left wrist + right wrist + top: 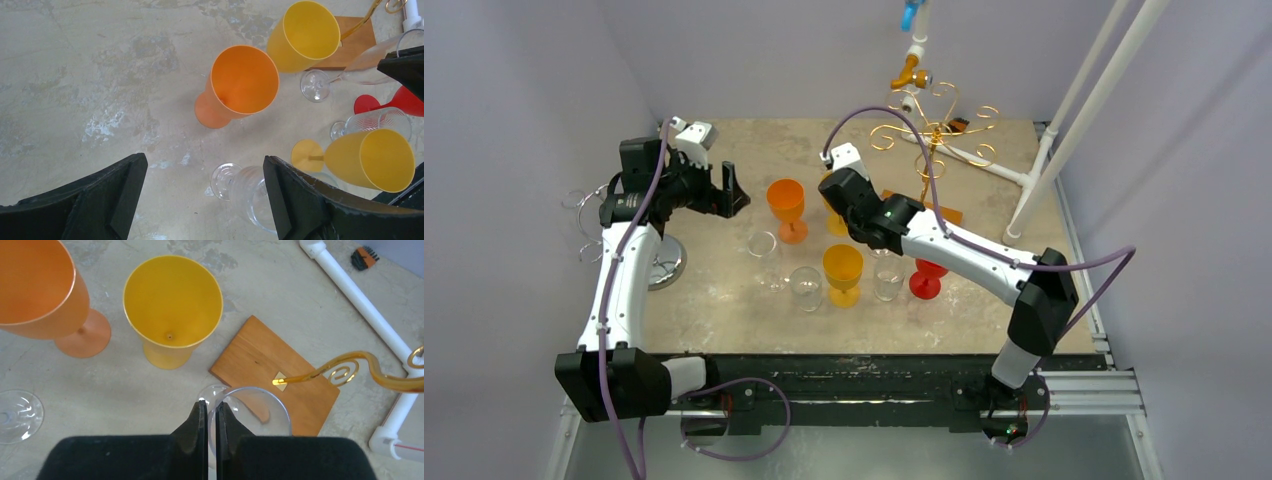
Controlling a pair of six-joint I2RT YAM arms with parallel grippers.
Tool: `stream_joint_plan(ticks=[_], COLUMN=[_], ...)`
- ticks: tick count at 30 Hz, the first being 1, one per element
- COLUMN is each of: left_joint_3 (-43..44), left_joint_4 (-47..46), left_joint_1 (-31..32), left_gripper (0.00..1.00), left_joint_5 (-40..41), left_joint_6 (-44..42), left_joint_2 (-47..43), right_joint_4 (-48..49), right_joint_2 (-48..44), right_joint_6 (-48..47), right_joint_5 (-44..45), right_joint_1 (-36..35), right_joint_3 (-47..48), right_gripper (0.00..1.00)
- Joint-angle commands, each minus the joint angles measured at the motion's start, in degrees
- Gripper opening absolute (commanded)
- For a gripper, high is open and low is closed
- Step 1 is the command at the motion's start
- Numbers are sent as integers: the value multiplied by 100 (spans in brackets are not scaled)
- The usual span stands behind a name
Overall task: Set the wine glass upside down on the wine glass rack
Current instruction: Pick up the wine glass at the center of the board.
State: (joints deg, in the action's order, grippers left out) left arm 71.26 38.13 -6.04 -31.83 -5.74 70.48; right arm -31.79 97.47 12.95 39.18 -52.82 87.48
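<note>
The wine glass to the right in the top view is held by its rim. Next, my left gripper tilts toward the glass's free foot and closes.
A clear wine glass stands upright beside the rack's wooden base. My right gripper is shut on its rim, one finger inside the bowl and one outside. The gold wire rack rises at the back of the table, and one curled arm reaches over the base. My left gripper hangs open above the table at the left, nothing between its fingers. A ribbed clear glass stands just inside its right finger. In the top view the right gripper sits in front of the rack.
An orange glass, a yellow glass, a red glass and clear glasses stand mid-table. Another yellow glass is just ahead of the right gripper. A silver rack is at the left, white pipes at the right.
</note>
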Motion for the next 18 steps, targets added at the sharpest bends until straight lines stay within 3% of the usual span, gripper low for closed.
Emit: stream_joint_plan(ticks=[1,7,18], left_joint_3=[168,206,781], left_joint_4=[70,147,850], left_joint_1=[-24,-24,-24], left_gripper=[94,99,100], left_joint_5=[-217,-293,-903], left_joint_6=[-117,-81,-148], left_joint_2=[-200,-189,-70], right_joint_4=[-138,-382,-1026], right_joint_2=[-156,-442,-1368], right_joint_6=[-19,-83,-144], right_joint_5=[52,356,-403], right_joint_1=[18,10,-286], right_joint_3=[-138,44,953], right_gripper=[0,0,0])
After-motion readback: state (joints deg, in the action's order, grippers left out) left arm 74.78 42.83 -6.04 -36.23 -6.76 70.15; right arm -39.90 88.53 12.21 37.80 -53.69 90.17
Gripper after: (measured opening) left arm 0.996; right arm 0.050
